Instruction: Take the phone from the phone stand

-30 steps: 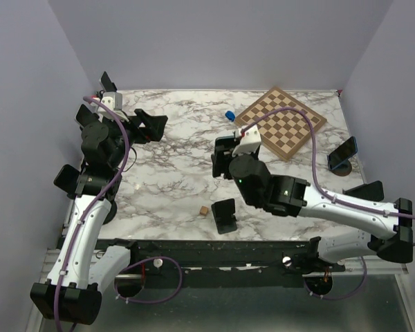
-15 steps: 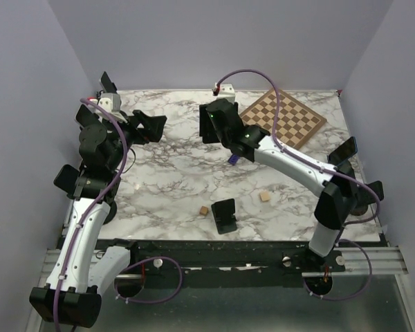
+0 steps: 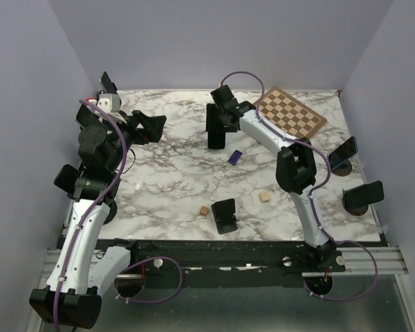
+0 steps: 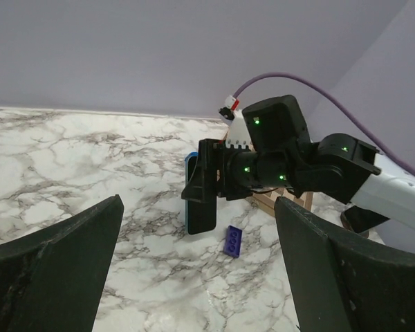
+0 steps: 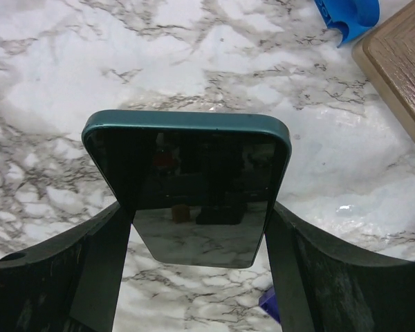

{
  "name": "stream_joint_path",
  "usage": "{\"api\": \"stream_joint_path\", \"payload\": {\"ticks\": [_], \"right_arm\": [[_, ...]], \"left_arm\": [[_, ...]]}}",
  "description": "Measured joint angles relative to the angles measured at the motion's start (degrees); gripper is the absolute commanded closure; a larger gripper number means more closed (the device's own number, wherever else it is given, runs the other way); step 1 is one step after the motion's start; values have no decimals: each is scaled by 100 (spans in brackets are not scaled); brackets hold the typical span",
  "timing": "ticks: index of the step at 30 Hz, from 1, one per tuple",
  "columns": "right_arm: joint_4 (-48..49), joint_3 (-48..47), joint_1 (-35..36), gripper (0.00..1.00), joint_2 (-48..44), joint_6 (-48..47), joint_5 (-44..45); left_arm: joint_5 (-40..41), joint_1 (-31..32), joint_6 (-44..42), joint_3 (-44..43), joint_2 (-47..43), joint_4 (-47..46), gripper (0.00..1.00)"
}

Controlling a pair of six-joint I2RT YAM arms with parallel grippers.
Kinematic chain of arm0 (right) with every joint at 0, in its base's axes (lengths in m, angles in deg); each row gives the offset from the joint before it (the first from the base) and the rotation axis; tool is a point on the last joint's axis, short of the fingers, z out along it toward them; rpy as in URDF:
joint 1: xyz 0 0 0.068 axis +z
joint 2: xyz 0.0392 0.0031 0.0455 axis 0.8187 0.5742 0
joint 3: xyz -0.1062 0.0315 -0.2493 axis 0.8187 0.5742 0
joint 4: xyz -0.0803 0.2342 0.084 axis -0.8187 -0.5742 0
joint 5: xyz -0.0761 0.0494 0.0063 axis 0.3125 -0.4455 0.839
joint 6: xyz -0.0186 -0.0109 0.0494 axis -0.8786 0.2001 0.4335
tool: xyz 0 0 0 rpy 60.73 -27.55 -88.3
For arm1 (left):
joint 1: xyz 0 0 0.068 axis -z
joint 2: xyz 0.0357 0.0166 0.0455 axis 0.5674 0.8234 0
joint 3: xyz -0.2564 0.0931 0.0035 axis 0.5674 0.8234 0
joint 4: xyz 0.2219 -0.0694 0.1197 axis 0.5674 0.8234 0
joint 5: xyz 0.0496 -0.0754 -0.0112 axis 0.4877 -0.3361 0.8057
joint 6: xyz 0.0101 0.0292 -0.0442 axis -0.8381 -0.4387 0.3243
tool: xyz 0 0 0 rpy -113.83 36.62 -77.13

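The right gripper lowers the dark teal phone onto the bare marble below, beside the purple brick [image 3: 216,153] [image 5: 195,282], next and releases it, as that spot is empty.
My right gripper [image 3: 219,124] is shut on a dark teal phone [image 5: 187,173], gripping its two long edges. It holds the phone [image 3: 218,136] upright just above the marble near the table's back middle. The phone also shows in the left wrist view [image 4: 199,197], hanging from the right gripper [image 4: 225,169]. An empty black phone stand [image 3: 225,215] sits near the front edge, well apart from the phone. My left gripper [image 3: 151,126] is open and empty at the back left, facing the phone, fingers [image 4: 62,256] wide apart.
A purple brick [image 3: 235,156] lies just right of the held phone. A chessboard [image 3: 290,114] lies at the back right, a blue piece [image 5: 346,14] beside it. Two wooden cubes [image 3: 203,210] [image 3: 265,196] flank the empty stand. Two more phones on stands [image 3: 344,155] [image 3: 363,196] are at the right edge.
My right arm has swung from the table's middle to the back, carrying the phone with it. The left arm has not moved.
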Motion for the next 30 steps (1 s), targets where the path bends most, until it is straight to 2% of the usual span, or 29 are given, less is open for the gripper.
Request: {"api": "stream_joint_path", "payload": {"ticks": [5,13,19,21,24,28,30], "right_arm": [[-348,-446,-118,96,566,-13,-57],[-417,-450,-133,96,809,157,-103],[-129,-160,-133,94,826,442,-101],[-83,-98,-133,87,826,503,-76],[2,-72,-133,83,826,568,-26],[42,-46,-133,70,826,605,37],[59,-37,-131,60,826,623,57]], "left_arm": [[4,0,2,0,-2,2,2],[4,0,2,0,2,4,2],[4,-4,2,0,35,11,2],[4,-7,2,0,42,15,2],[4,-28,2,0,42,17,2],[7,-33,2,0,42,22,2],[7,-33,2,0,42,22,2]]}}
